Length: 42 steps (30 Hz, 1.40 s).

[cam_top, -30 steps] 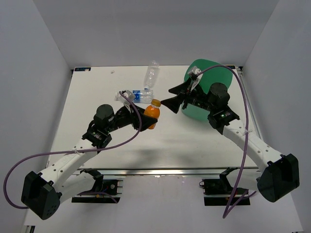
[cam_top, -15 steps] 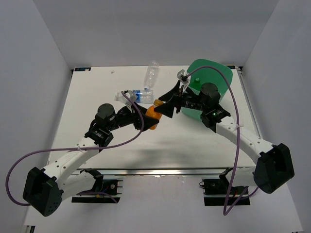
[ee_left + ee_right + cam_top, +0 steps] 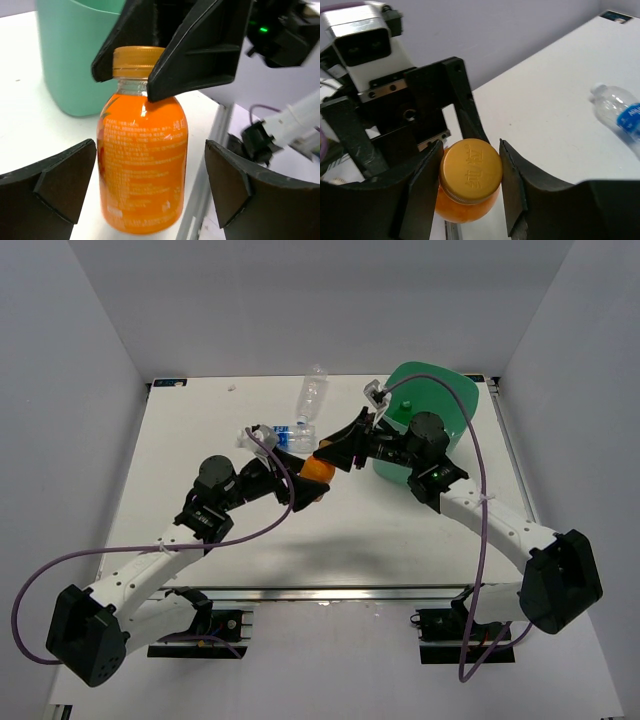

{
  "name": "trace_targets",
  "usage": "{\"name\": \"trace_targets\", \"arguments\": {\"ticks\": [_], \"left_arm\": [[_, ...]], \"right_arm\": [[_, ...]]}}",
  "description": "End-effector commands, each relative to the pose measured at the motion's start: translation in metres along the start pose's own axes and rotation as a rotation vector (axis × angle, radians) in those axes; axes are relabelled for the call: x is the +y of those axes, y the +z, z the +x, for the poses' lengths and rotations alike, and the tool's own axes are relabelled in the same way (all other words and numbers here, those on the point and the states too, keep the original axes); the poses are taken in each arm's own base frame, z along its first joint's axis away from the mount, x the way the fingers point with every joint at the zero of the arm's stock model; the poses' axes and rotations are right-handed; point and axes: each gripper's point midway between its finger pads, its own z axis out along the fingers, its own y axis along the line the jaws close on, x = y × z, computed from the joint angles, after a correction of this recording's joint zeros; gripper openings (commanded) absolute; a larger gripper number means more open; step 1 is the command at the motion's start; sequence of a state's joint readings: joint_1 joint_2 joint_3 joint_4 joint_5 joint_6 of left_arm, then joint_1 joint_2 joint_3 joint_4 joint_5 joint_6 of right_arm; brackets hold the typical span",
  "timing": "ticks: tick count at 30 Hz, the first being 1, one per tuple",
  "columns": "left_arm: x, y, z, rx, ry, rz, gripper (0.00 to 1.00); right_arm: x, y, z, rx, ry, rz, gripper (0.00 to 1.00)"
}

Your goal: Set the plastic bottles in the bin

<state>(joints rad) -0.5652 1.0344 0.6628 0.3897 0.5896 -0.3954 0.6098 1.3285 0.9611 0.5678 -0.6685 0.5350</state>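
I should next move my left gripper outward and down from the orange bottle, over the blue-labelled clear bottle [image 3: 290, 437], because that bottle is still on the tabletop outside the bin [image 3: 452, 395].
An orange bottle [image 3: 318, 469] with a gold cap [image 3: 470, 169] is held in the air above the table's middle. My right gripper [image 3: 327, 452] reaches in from the right and is shut on its cap, a finger [image 3: 517, 185] pressed on each side. My left gripper [image 3: 150, 192] is open around the orange body [image 3: 142, 165], both fingers apart from it. The mint-green bin [image 3: 452, 395] stands at the back right, behind my right arm, and shows in the left wrist view as a green wall [image 3: 75, 55]. Two clear bottles lie behind: one with a blue label [image 3: 285, 436], one plain [image 3: 313, 392].
My two arms meet over the table's middle, the left wrist camera block [image 3: 362, 42] close in front of my right fingers. The blue-labelled clear bottle [image 3: 620, 112] lies on the white tabletop behind them, slightly to the left. Purple cables loop from both arms.
My right gripper swung left from the bin to the orange bottle and shut on its cap. My left gripper, which was holding the bottle, has opened wide.
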Motion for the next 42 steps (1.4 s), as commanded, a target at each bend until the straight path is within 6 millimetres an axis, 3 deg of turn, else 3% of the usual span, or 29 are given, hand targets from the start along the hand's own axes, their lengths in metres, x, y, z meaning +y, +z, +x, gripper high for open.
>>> {"name": "trace_targets", "arguments": {"ticks": [1, 2, 3, 9, 11, 15, 18, 20, 21, 22, 23, 24, 28, 31, 33, 37, 42], "left_arm": [[0.012, -0.002, -0.026, -0.076, 0.014, -0.114, 0.98], [0.017, -0.003, -0.032, -0.087, 0.011, -0.151, 0.98], [0.023, -0.004, -0.034, -0.095, 0.002, -0.192, 0.98], [0.067, -0.005, -0.051, -0.136, -0.089, -0.453, 0.98], [0.095, -0.012, -0.046, -0.134, -0.118, -0.604, 0.98], [0.137, -0.026, -0.058, -0.189, -0.218, -0.874, 0.98], [0.174, -0.036, -0.050, -0.172, -0.319, -1.047, 0.98], [0.194, -0.039, -0.042, -0.149, -0.382, -1.102, 0.98], [0.215, -0.044, -0.025, -0.112, -0.461, -1.142, 0.98], [0.224, -0.043, -0.024, -0.108, -0.500, -1.140, 0.98], [0.233, -0.043, -0.017, -0.098, -0.540, -1.141, 0.98], [0.250, -0.046, -0.006, -0.088, -0.607, -1.154, 0.98], [0.279, -0.043, 0.005, -0.124, -0.665, -1.186, 0.98], [0.292, -0.038, 0.001, -0.164, -0.702, -1.190, 0.98], [0.306, -0.037, 0.005, -0.208, -0.732, -1.232, 0.98], [0.318, -0.038, 0.013, -0.269, -0.810, -1.279, 0.98], [0.338, -0.047, 0.043, -0.295, -0.929, -1.420, 0.98]], "right_arm": [[-0.013, 0.001, -0.035, -0.064, -0.080, 0.109, 0.13], [-0.020, -0.003, -0.045, -0.075, -0.102, 0.158, 0.13], [-0.039, -0.010, -0.047, -0.068, -0.118, 0.262, 0.12], [-0.081, -0.065, -0.140, -0.241, -0.285, 0.643, 0.13], [-0.086, -0.087, -0.171, -0.284, -0.362, 0.745, 0.13], [-0.107, -0.133, -0.202, -0.362, -0.462, 1.002, 0.15], [-0.130, -0.168, -0.205, -0.360, -0.509, 1.222, 0.18], [-0.143, -0.183, -0.201, -0.326, -0.530, 1.312, 0.25], [-0.147, -0.189, -0.198, -0.298, -0.544, 1.342, 0.33], [-0.151, -0.189, -0.195, -0.274, -0.555, 1.347, 0.76], [-0.152, -0.187, -0.194, -0.254, -0.564, 1.341, 0.89], [-0.151, -0.186, -0.195, -0.247, -0.572, 1.334, 0.89], [-0.132, -0.169, -0.200, -0.229, -0.613, 1.199, 0.89], [-0.113, -0.162, -0.201, -0.246, -0.608, 1.114, 0.89], [-0.108, -0.158, -0.187, -0.233, -0.588, 1.060, 0.89], [-0.100, -0.158, -0.174, -0.216, -0.573, 1.018, 0.90], [-0.101, -0.166, -0.161, -0.208, -0.553, 1.040, 0.89]]}}
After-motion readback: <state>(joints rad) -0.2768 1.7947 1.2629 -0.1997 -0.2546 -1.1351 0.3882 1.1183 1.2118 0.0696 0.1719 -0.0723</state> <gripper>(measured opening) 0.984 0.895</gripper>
